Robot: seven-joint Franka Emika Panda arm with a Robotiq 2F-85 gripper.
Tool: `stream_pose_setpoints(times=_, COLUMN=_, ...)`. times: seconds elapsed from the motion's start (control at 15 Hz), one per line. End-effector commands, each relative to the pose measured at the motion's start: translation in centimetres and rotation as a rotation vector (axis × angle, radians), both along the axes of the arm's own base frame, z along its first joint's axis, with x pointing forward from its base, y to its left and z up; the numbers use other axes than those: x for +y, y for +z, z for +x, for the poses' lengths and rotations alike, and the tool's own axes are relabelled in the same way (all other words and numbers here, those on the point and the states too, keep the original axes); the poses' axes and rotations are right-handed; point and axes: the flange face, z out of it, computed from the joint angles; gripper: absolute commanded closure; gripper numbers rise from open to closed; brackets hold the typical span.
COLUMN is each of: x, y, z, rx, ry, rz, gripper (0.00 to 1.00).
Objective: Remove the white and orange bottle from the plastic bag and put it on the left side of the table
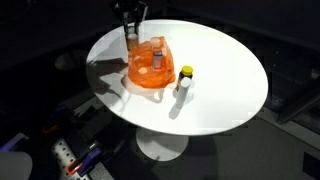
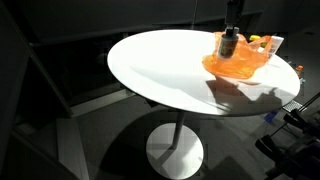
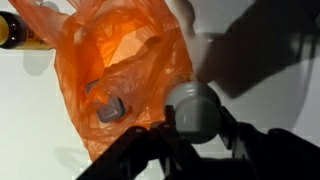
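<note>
I will move the bottle with my gripper away from the orange plastic bag [image 1: 150, 70] and down toward the table, because the bottle still hangs close to the bag.
My gripper [image 1: 131, 30] is shut on the white and orange bottle [image 1: 131, 42] and holds it upright just beside the orange plastic bag [image 1: 150, 70], at the bag's far side. In the wrist view the bottle's round white cap [image 3: 192, 106] sits between my dark fingers [image 3: 192, 128], with the bag [image 3: 110, 60] next to it. In an exterior view the bottle [image 2: 228, 44] looks dark against the bag [image 2: 238, 64], under my gripper [image 2: 229, 33]. I cannot tell whether the bottle's base touches the table.
The round white table [image 1: 225, 75] stands on a pedestal. A bottle with a yellow cap [image 1: 184, 82] stands beside the bag; it also shows in the wrist view [image 3: 15, 30]. Another item [image 1: 157, 56] remains inside the bag. Dark surroundings ring the table.
</note>
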Motion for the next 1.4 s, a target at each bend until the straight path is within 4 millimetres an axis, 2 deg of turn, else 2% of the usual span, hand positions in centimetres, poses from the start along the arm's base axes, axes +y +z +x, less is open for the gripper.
stream_pose_setpoints(times=0.0, x=0.0, y=0.0, z=0.0, rx=0.001, ry=0.000, rz=0.000, gripper=0.81)
stream_pose_setpoints(times=0.33, x=3.2, y=0.9, z=-0.5, rx=-0.048, ry=0.074, rz=0.000, gripper=0.81)
stream_pose_setpoints(times=0.73, x=6.8, y=-1.2, z=0.5, rx=-0.109, ry=0.141, rz=0.053, gripper=0.81)
stream_pose_setpoints(times=1.07, x=7.7, y=-3.8, z=1.8, rx=-0.144, ry=0.154, rz=0.107, gripper=0.81)
stream_pose_setpoints(times=1.33, x=7.9, y=-5.3, z=2.1, rx=-0.112, ry=0.133, rz=0.115, gripper=0.81)
